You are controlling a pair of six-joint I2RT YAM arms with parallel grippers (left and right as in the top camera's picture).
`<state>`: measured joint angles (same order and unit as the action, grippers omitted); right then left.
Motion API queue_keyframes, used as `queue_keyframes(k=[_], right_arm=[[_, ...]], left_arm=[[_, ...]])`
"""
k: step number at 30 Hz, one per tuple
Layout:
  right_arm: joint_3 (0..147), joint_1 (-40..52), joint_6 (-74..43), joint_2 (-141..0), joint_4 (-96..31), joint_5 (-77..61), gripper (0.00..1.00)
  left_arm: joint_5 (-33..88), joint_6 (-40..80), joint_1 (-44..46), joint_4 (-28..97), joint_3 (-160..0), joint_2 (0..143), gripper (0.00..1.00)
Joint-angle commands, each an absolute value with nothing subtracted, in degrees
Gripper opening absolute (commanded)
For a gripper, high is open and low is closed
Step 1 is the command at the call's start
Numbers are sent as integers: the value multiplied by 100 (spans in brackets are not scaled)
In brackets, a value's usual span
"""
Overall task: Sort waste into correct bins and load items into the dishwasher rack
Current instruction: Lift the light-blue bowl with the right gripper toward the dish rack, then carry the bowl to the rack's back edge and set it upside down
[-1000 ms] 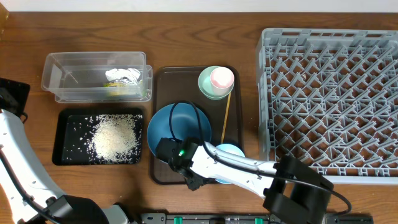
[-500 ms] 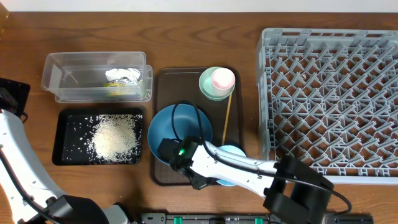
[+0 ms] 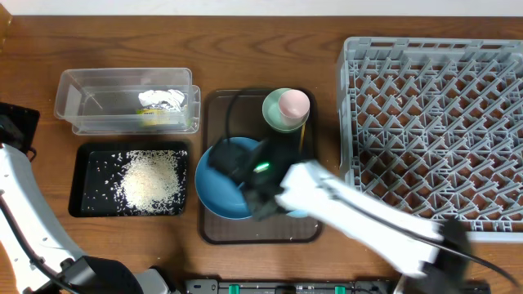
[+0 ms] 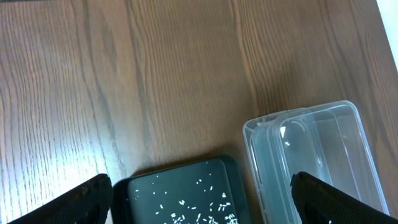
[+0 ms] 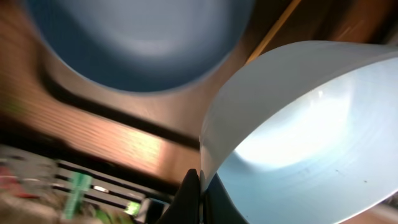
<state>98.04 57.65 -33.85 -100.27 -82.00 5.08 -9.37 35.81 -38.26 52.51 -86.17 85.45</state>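
I need to swing my right gripper over the rack's far corner [image 3: 399, 80], upend the bowl and release, as that lies outward, to my gripper's right in the overhead view.
My right gripper [image 5: 200, 177] is shut on the rim of the small light-blue bowl [image 5: 298, 124], one finger inside its white hollow and one outside. From overhead the blurred right arm [image 3: 343, 208] hides most of that bowl. Beside the bowl lie the dark-blue dish [image 3: 222, 186] and the wooden stick [image 5: 273, 30]. The pink cup [image 3: 294, 104] sits in the mint-green bowl [image 3: 272, 116]. Rice [image 3: 151, 180] lies in the black tray [image 3: 86, 204], and the wrapper [image 3: 159, 102] is in the clear tub [image 3: 78, 98]. My left gripper [image 4: 205, 202] hangs open above the black tray's corner.
The grey dishwasher rack [image 3: 433, 122] fills the right side with nothing in it. A brown serving tray [image 3: 214, 110] holds the dishes at the centre. Bare wooden table [image 4: 155, 81] shows to the left of the bins.
The right gripper has shut on the light-blue bowl's rim, and the arm has swung up and back over the brown tray with it. The left arm has not moved.
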Motion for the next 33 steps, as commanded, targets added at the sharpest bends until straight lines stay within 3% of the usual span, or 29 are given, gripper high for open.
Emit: queue_keyframes(k=[1,7,13,20,28,33], right_arm=[[10230,4963,-2783,-9133,-8029,683,1],[10252,2639,-1841,-8073,-6840,-650,1],[10101,521,-768,-8093,-5819,-1568,1],[9710,-810,-674,-8792,-4880,-2532,1],[9480,-1874,-810,-10182,-2646,-6173,1],[9480,-2084,-1614,-11074,-1691,-6919,1]], left_arm=[[-956,3588,-3850,5269,-8648,8569,94],[-956,3588,-3850,5269,-8648,8569,94],[-956,3588,-3850,5269,-8648,8569,94],[-956,3588,-3850,5269,-8648,8569,94],[-956,3588,-3850,5269,-8648,8569,94],[-956,3588,-3850,5269,-8648,8569,94]])
